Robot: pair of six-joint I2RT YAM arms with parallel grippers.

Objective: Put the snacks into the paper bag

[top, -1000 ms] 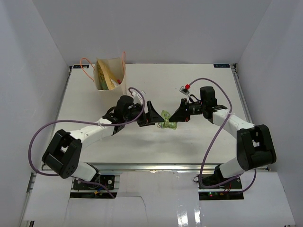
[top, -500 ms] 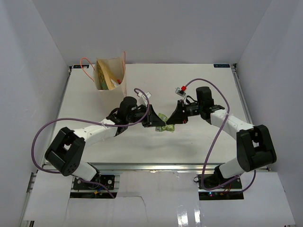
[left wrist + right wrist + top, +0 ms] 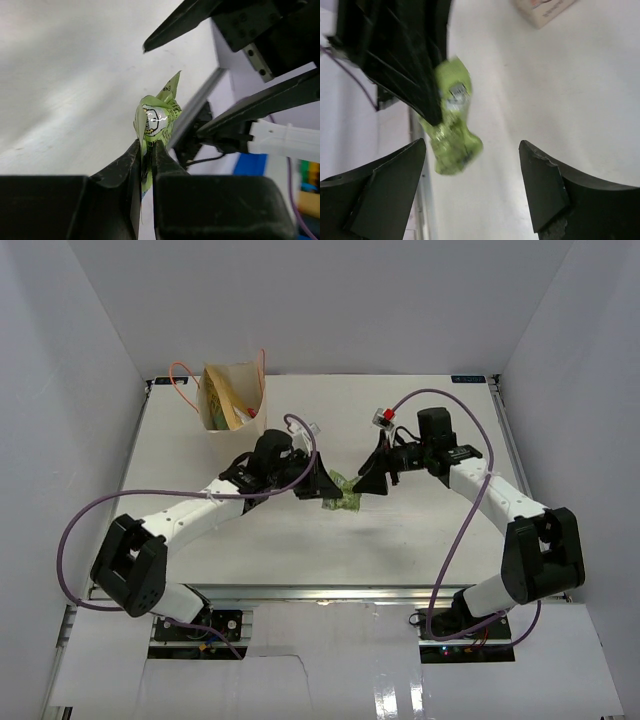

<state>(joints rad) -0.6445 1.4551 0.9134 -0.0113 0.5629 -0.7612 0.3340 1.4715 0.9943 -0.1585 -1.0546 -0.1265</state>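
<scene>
I will next raise my left gripper outward and left in the top view to release over the paper bag's opening [image 3: 246,392] beside the tan packet, because there is space.
A crumpled green snack packet [image 3: 344,496] hangs above the middle of the table, pinched at one end by my left gripper [image 3: 324,486]. In the left wrist view the two fingers [image 3: 129,159] are shut tight on the packet [image 3: 159,116]. My right gripper [image 3: 369,480] faces it from the right with its jaws wide open and apart from the packet [image 3: 451,122], which hangs just past its fingertips [image 3: 547,175]. The paper bag [image 3: 238,378] stands open at the far left with orange cord handles; snacks show inside it.
The right arm's purple cable [image 3: 462,530] loops over the table's right half. Grey walls close in the table on three sides. A beige corner with red marks [image 3: 542,10] shows at the top of the right wrist view.
My left gripper closed on the green packet while the right held it. The right gripper has now opened and let go. Both grippers shifted slightly toward the far side.
</scene>
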